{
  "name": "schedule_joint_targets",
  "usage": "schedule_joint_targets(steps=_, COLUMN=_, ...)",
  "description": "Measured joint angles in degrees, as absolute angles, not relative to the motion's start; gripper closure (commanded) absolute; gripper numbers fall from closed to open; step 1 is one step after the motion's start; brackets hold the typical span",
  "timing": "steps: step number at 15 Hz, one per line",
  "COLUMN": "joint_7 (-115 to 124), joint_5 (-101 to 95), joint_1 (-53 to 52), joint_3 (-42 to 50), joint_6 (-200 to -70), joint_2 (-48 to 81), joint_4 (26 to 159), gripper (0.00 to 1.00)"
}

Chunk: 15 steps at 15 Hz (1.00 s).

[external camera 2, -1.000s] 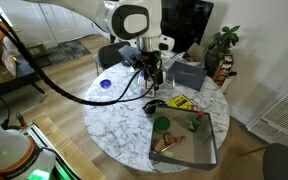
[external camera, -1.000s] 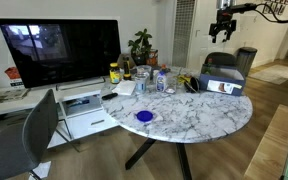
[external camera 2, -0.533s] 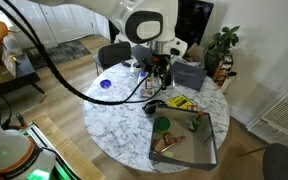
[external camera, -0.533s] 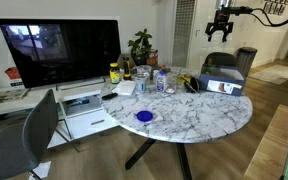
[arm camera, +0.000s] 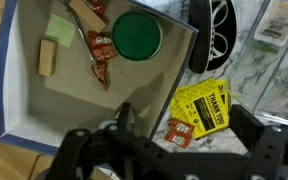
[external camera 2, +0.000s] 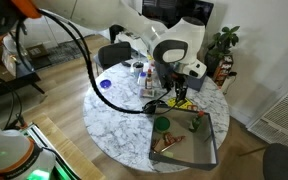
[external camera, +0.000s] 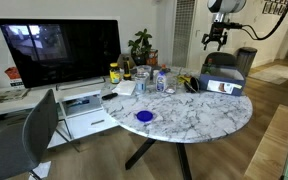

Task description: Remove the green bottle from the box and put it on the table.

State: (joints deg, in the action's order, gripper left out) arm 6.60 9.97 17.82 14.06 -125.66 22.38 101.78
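Observation:
The gripper will next move outward over the box's rim and then down onto the green bottle's top (external camera 2: 197, 117), because the bottle stands upright inside, near the far side of the box.
The box is dark with a bluish-white front in an exterior view (external camera: 224, 84). From above it is an open grey tray (external camera 2: 217, 140), and the wrist view shows its rim (arm camera: 174, 60). A small green upright thing, likely the green bottle (external camera 2: 196, 120), stands in the box near its far wall; it is out of the wrist view. A round green disc (arm camera: 137, 33) lies in the box near the edge. My gripper (external camera 2: 181, 93) is open and empty. It hangs over the marble table (external camera 2: 119, 120) just beside the box (external camera: 216, 40), above a yellow card (arm camera: 204, 105).
Red packets (arm camera: 179, 132) and a pair of black sunglasses (arm camera: 219, 40) lie by the yellow card. The box also holds a tan block (arm camera: 49, 57) and red wrappers (arm camera: 99, 55). Clear bottles and a yellow jar (external camera: 114, 73) stand at the table's back. A blue plate (external camera: 144, 116) lies near its front.
My gripper has come down and moved across the table to just beside the box. Nothing on the table has moved.

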Motion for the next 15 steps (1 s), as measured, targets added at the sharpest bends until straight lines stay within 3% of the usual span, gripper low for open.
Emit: schedule_joint_targets(steps=15, joint_7=20.0, joint_5=10.4, joint_1=21.4, joint_3=16.6, joint_6=-130.7, joint_2=42.7, joint_4=84.3, gripper=0.0)
